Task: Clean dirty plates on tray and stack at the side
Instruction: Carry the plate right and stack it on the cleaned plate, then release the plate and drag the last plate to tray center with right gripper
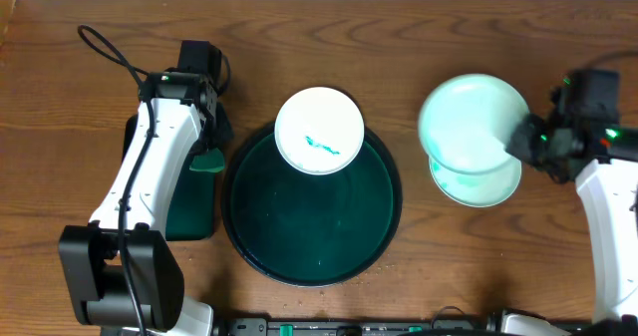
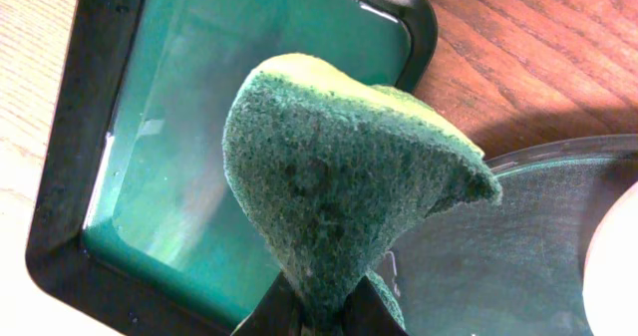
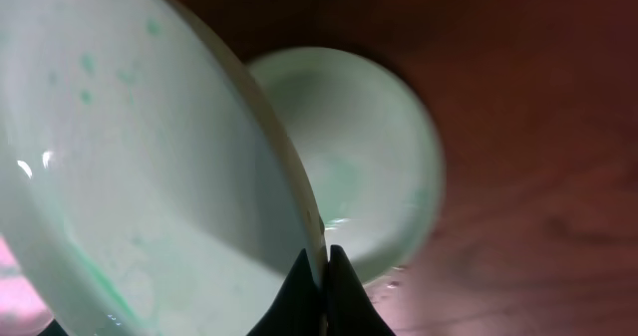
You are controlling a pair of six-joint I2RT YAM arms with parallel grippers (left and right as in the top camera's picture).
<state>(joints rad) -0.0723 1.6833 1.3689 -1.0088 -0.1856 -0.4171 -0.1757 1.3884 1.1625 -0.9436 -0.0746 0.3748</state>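
My right gripper moves down and slightly back next. It then releases the teal plate's rim over the lying plate (image 3: 354,165), since the lying plate sits below and back from the gripper.
The round dark green tray (image 1: 311,226) sits at the table's middle. One white plate (image 1: 318,130) with a teal smear rests on its far rim. My right gripper (image 1: 526,140) is shut on the rim of a pale teal plate (image 1: 471,122), holding it tilted above another plate (image 1: 478,183) that lies on the table at the right. In the right wrist view the held plate (image 3: 130,167) fills the left, with the lying plate (image 3: 359,147) behind it. My left gripper (image 2: 317,311) is shut on a green sponge (image 2: 339,176), left of the round tray (image 2: 518,246).
A smaller rectangular dark green tray (image 2: 249,107) lies under the left arm, at the round tray's left (image 1: 189,201). Black cables run at the far left of the table (image 1: 105,52). The arm bases stand at the front edge.
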